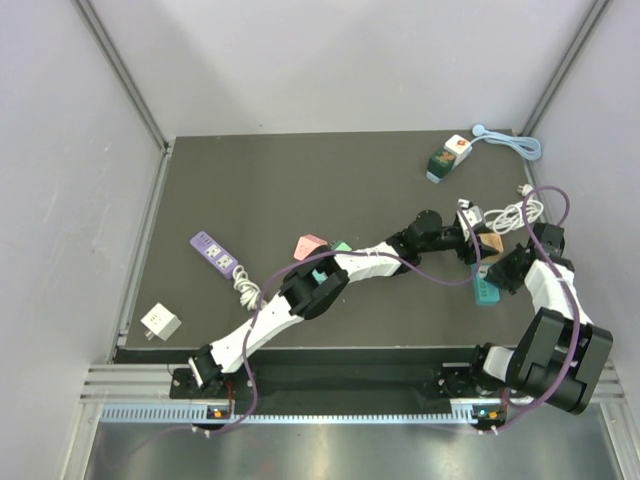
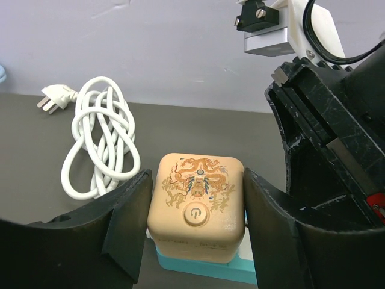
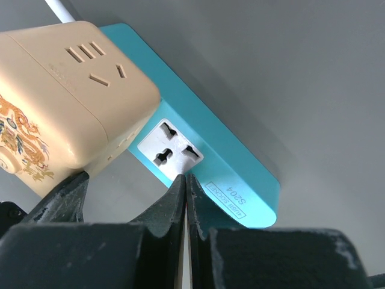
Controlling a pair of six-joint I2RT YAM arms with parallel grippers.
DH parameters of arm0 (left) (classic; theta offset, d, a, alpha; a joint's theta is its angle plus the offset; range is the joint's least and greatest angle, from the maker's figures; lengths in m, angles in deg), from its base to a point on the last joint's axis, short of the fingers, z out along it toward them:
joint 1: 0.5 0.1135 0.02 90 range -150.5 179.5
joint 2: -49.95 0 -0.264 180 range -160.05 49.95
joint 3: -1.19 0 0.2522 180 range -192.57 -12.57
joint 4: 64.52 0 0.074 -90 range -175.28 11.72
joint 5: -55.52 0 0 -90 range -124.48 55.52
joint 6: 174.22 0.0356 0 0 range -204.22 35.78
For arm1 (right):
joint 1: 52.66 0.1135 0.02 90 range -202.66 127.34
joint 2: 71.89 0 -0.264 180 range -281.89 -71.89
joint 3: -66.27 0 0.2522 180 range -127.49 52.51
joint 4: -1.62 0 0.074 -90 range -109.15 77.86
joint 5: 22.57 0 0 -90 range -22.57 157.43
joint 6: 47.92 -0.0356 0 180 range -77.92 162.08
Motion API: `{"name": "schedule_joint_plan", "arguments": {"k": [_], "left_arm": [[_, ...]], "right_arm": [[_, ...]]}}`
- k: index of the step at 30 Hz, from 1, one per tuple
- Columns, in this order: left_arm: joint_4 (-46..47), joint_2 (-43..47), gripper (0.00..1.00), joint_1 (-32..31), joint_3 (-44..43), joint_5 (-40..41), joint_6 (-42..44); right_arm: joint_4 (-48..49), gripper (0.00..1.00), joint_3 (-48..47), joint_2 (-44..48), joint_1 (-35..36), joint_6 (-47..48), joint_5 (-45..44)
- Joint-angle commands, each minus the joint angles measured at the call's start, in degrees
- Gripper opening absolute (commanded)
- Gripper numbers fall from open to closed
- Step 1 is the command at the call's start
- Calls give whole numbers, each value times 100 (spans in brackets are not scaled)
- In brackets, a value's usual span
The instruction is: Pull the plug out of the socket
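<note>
The robot's left gripper needs to move up off the socket strip next, then left in the top view and down to release the cube (image 1: pixel 491 243) beside the green block, where the tabletop is clear.
The plug is a tan cube (image 2: pixel 197 205) with a dragon print and a round power button. It sits pushed into a teal socket strip (image 2: pixel 204 268) at the table's right side (image 1: pixel 487 290). My left gripper (image 2: pixel 197 174) straddles the cube, a finger against each side. In the top view the left gripper (image 1: pixel 478 243) reaches the cube (image 1: pixel 491 243) from the left. My right gripper (image 3: pixel 186 177) is shut and empty, with its tips pressed on the strip's white outlet face (image 3: pixel 171 150) beside the cube (image 3: pixel 66 102). In the top view the right gripper (image 1: pixel 497 272) is just in front of the cube.
A coiled white cable (image 2: pixel 99 138) with a plug lies just behind the cube (image 1: pixel 510 215). A purple power strip (image 1: pixel 215 253) and a white adapter (image 1: pixel 160 320) lie at the left. A green-and-white adapter (image 1: pixel 448 158) with a light blue cable (image 1: pixel 510 140) lies at the back right.
</note>
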Motion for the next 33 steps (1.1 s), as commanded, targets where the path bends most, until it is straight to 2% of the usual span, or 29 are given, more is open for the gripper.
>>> {"name": "schedule_joint_plan", "arguments": {"k": [1,3,4,5,10,15,18,21,24,27,28,33], "left_arm": [[109,70,33,-45,-39,-316,233],[38,159,39,-37,172,-272,357],[12,237,48,-45,234,-237,522],[-41,256,50,-45,278,-219,628],[72,151,70,-37,323,-202,525],[91,-78,77,-45,41,-105,199],[126,-105,76,-46,6,-44,146],[83,-131,66,-54,-168,0,128],[-59,-158,38,-45,-249,-8,164],[-59,-44,16,-46,-214,-184,138],[-50,-8,1,-45,-214,-202,59],[-85,255,0,7,-231,-131,-494]], "right_arm": [[-257,0,-124,-147,-45,70,-289],[-274,0,-159,-191,-36,87,-298],[-274,0,-168,-200,-36,87,-298],[-266,0,-168,-226,-36,87,-289],[-239,0,-194,-271,-36,87,-271],[-231,0,-203,-279,-45,87,-245],[-222,0,-185,-279,-36,87,-263],[-195,0,-150,-314,-36,87,-280],[-204,0,-150,-358,-36,44,-350],[-222,0,-159,-376,-36,17,-420],[-265,0,-176,-393,-36,26,-490],[-371,0,-203,-525,-36,52,-710]]}}
